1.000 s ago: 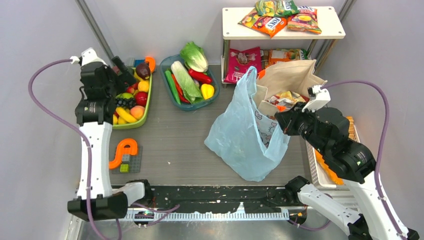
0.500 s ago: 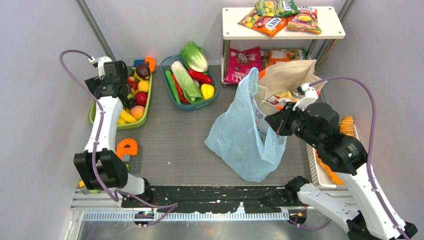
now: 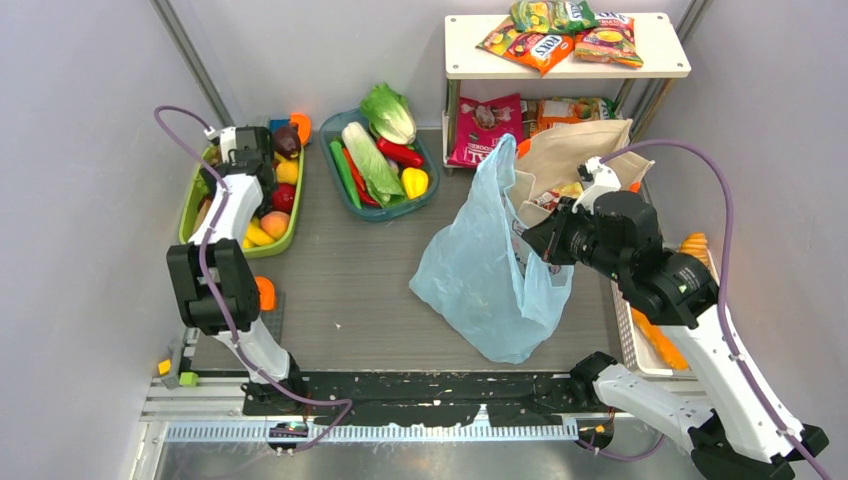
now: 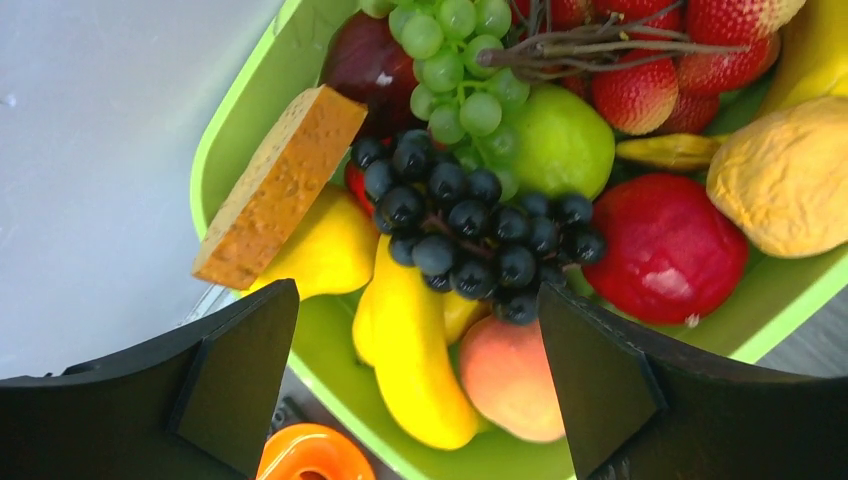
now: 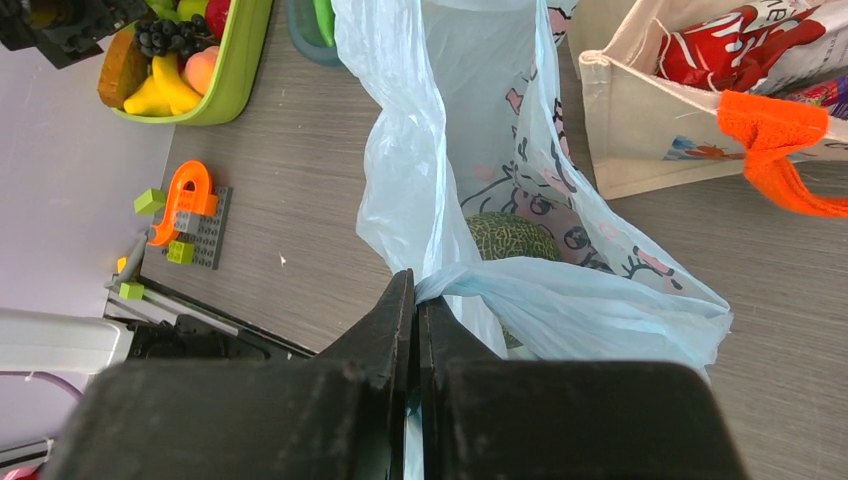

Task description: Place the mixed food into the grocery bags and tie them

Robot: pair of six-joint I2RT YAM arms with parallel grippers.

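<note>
My left gripper is open and should next go down and outward into the lime-green tray, with its fingers on either side of the black grapes [image 4: 472, 226].
My right gripper [image 5: 415, 285] is shut on a twisted edge of the light-blue plastic bag [image 5: 440, 120], holding it up beside the beige canvas tote [image 3: 580, 155]. A round green melon [image 5: 512, 238] lies inside the plastic bag. Red snack packets [image 5: 740, 45] sit in the tote. My left gripper [image 4: 415, 310] hangs open over the lime-green tray [image 4: 250, 110] of toy fruit, with black grapes [image 4: 470, 225], a banana [image 4: 415, 350] and a peach between its fingers' span, none gripped. A pale-green cabbage [image 3: 372, 160] and a yellow pepper [image 3: 414, 182] rest in the teal tray.
A white shelf [image 3: 660, 68] at the back carries more snack packets [image 3: 540, 45]. A white mesh basket [image 3: 625, 330] stands at the right edge. An orange S-shaped toy [image 5: 185, 200] on a grey baseplate lies near the left arm's base. Walls close both sides.
My left arm has lowered its open gripper over the fruit tray. My right gripper has drifted slightly left and back, still holding the plastic bag.
</note>
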